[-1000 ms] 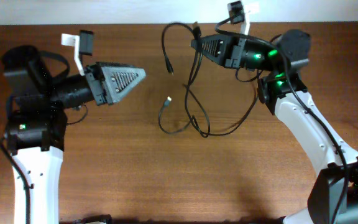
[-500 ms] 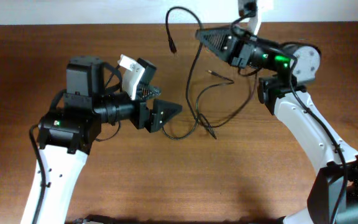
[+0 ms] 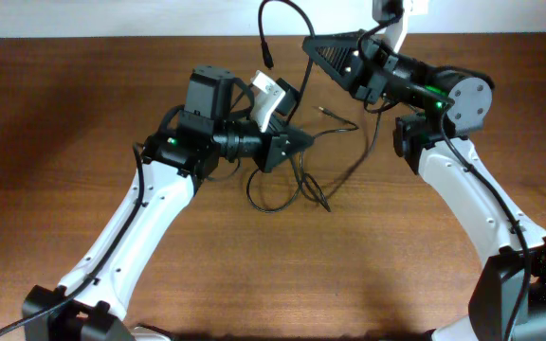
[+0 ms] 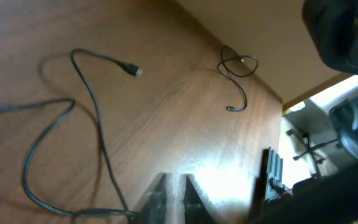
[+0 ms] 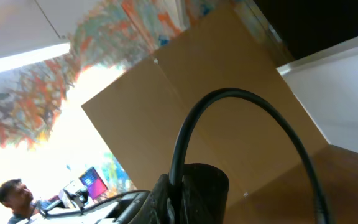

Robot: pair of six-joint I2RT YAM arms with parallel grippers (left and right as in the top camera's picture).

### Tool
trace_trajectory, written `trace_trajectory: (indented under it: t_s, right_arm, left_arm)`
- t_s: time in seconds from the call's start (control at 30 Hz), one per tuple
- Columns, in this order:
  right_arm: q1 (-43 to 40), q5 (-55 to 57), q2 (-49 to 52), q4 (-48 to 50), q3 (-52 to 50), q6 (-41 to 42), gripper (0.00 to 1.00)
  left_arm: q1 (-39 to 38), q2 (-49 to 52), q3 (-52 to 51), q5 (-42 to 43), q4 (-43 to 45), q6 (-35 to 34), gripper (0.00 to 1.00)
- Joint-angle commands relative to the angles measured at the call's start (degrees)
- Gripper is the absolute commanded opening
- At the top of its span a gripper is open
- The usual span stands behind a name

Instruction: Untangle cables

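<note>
The cable's plug end hangs clear of the loops, so my right gripper will pull outward toward the table's far edge and release the cable.
Thin black cables (image 3: 271,204) lie looped on the brown table (image 3: 83,114) at the centre. My right gripper (image 3: 307,44) is raised at the back, shut on one cable (image 3: 287,8) that arcs over it and hangs down to a plug (image 3: 266,59). The right wrist view shows that cable (image 5: 247,96) pinched in the gripper (image 5: 182,177). My left gripper (image 3: 297,144) reaches into the tangle, jaws almost together. In the left wrist view a cable (image 4: 95,118) runs in to the base of the left gripper (image 4: 174,177). A small separate coil (image 4: 238,65) lies farther off.
Both arms crowd the middle back of the table, the left arm's elbow (image 3: 207,95) raised beside the tangle. A cardboard panel (image 5: 229,93) stands behind the table. An office chair (image 4: 334,124) and other gear sit beyond the table's edge.
My left arm swung from the table's left side into the tangle and its jaws closed. The right gripper lifted its cable a little higher, dragging the loops on the table.
</note>
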Motion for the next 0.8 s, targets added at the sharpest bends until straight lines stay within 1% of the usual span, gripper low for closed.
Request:
trace_trajectory:
  t_s: [0.0, 0.1, 0.17, 0.3, 0.33, 0.37, 0.4, 0.43, 0.47, 0.5, 0.53, 0.57, 0.6, 0.63, 0.67, 0.7, 0.73, 0.77]
  right_arm:
    - [-2.25, -1.18, -0.63, -3.91, 5.01, -6.86, 0.04]
    - [-5.51, -1.2, -0.63, -5.55, 10.25, -7.02, 0.04]
    - [-6.14, -1.16, -0.63, -8.11, 11.1, -7.02, 0.04]
    - [-6.08, 1.29, -0.63, -8.31, 11.32, -6.95, 0.04]
    - [-6.08, 2.54, -0.63, -8.31, 11.87, -6.78, 0.04]
    - [-6.08, 3.5, -0.63, -8.28, 12.39, -6.75, 0.04]
    - [-5.84, 3.85, -0.63, -8.28, 13.31, -6.12, 0.04]
    - [-4.9, 4.68, -0.63, -8.33, 14.16, -6.14, 0.04]
    - [-4.22, 5.79, -0.63, -8.31, 14.4, -6.14, 0.04]
    - [-3.34, 7.96, -0.63, -8.33, 14.82, -6.16, 0.04]
    - [-3.04, 8.07, -0.63, -8.33, 14.86, -6.16, 0.04]
    - [-3.04, 7.19, -0.63, -8.61, 14.86, -6.19, 0.04]
    - [-3.13, 5.22, -0.63, -11.47, 14.86, -6.84, 0.04]
    - [-3.61, 2.19, -0.61, -15.19, 14.86, -10.25, 0.05]
    - [-4.46, -0.92, -0.57, -22.14, 14.84, -14.93, 0.13]
    - [-6.19, -2.6, -0.57, -34.16, 14.84, -21.59, 0.18]
    - [-8.74, -2.64, -0.57, -48.46, 14.84, -29.99, 0.42]
    - [-11.89, -2.43, -0.5, -60.37, 14.84, -38.07, 0.58]
  left_arm:
    - [-0.26, 0.9, 0.44, -0.61, -1.14, -0.24, 0.31]
    - [-0.26, 0.9, 0.44, -0.59, -1.27, -0.24, 0.29]
    - [-0.26, 0.9, 0.44, -0.59, -1.27, -0.24, 0.26]
    - [-0.26, 0.92, 0.44, -0.92, -1.22, -0.22, 0.24]
    - [-0.28, 1.36, 0.44, -2.43, -1.25, -0.22, 0.43]
    - [-0.26, 2.03, 0.44, -2.78, -1.11, -0.22, 0.43]
    - [-0.28, 3.3, 0.44, -2.78, -0.79, -0.24, 0.45]
    - [-0.28, 4.37, 0.44, -2.78, -0.55, -0.24, 0.44]
    - [-0.28, 5.29, 0.44, -2.78, -0.55, -0.24, 0.39]
    - [-0.28, 6.54, 0.44, -2.75, -0.59, -0.24, 0.25]
    - [-0.28, 7.58, 0.44, -2.73, -0.61, -0.28, 0.02]
    - [-0.26, 8.0, 0.44, -2.75, -0.59, -1.62, 0.0]
    - [-0.26, 8.04, 0.44, -2.75, -0.55, -1.77, 0.0]
    - [-0.22, 8.02, 0.46, -2.73, -0.55, -1.79, 0.0]
    - [-0.22, 8.02, 0.44, -2.54, -0.57, -3.17, 0.0]
    - [-0.02, 8.02, 0.46, -2.54, -0.59, -5.29, 0.0]
    - [0.76, 7.96, 0.46, -1.25, -0.59, -8.15, 0.0]
    - [2.27, 7.8, 0.76, 3.13, -0.44, -9.31, 0.0]
